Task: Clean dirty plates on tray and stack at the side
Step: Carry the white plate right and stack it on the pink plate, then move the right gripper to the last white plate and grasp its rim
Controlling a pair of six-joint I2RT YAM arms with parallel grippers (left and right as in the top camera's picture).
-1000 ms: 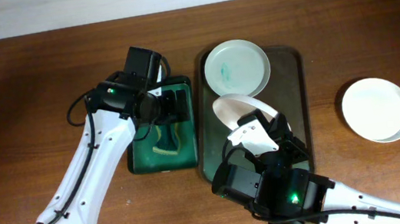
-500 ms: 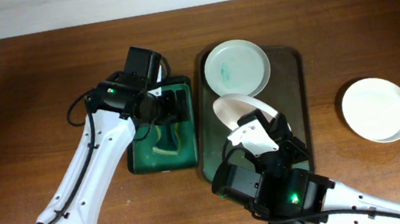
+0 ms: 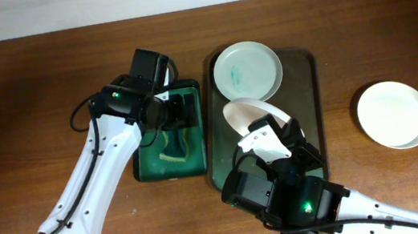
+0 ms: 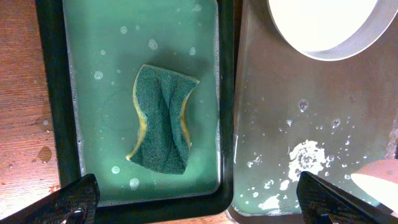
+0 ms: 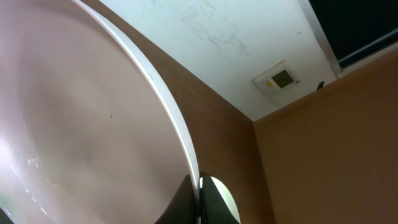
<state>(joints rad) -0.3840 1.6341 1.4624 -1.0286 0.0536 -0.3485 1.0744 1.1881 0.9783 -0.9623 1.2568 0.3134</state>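
Observation:
The plate in my right gripper should next go to the right in the overhead view, then down. It needs to be released onto the clean plate (image 3: 394, 114) (image 5: 226, 195), where the stack starts.
The dark tray (image 3: 308, 88) holds a white plate (image 3: 247, 71) with teal smears at its far end, seen also in the left wrist view (image 4: 323, 25). My right gripper (image 5: 198, 199) is shut on the rim of a second white plate (image 3: 251, 113), held tilted on edge above the tray; it fills the right wrist view (image 5: 81, 124). A third, clean plate (image 3: 394, 114) lies on the table at the right. My left gripper (image 3: 180, 109) is open and empty above the green container (image 3: 144, 164), over a green-and-yellow sponge (image 4: 163, 118) in soapy water.
Foam patches and droplets lie on the wet tray floor (image 4: 298, 155). The green container stands right against the tray's left side. Water drops mark the wooden table (image 4: 43, 152) left of the container.

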